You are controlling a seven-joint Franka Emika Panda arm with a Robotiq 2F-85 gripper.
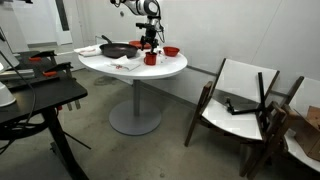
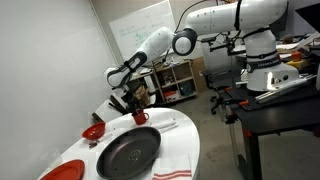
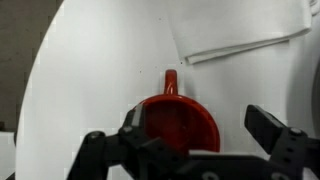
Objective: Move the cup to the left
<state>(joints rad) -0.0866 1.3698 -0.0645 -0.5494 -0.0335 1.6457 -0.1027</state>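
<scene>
The open cup is directly below my gripper, so I will turn my gripper next. The cup's rim (image 1: 151, 54) (image 3: 208, 109) will be between my fingers beside the handle as I lower my gripper, with one finger inside the cup.
The cup (image 3: 180, 120), a small red mug with its handle pointing up in the picture, sits on the white round table (image 3: 100, 70) right under my gripper (image 3: 200, 125). The gripper is open. Its left finger overlaps the cup's left rim and its right finger stands clear of the right side. In both exterior views the gripper (image 1: 150, 45) (image 2: 133, 103) hangs just above the cup (image 1: 150, 58) (image 2: 139, 117), beside the black frying pan (image 1: 117, 49) (image 2: 128, 153).
A shallow red bowl (image 1: 171, 51) (image 2: 93, 131) sits near the cup. A white cloth (image 3: 245, 35) (image 2: 170, 172) lies on the table. A wooden chair (image 1: 240, 100) and a black desk (image 1: 40, 95) stand around the table (image 1: 165, 68).
</scene>
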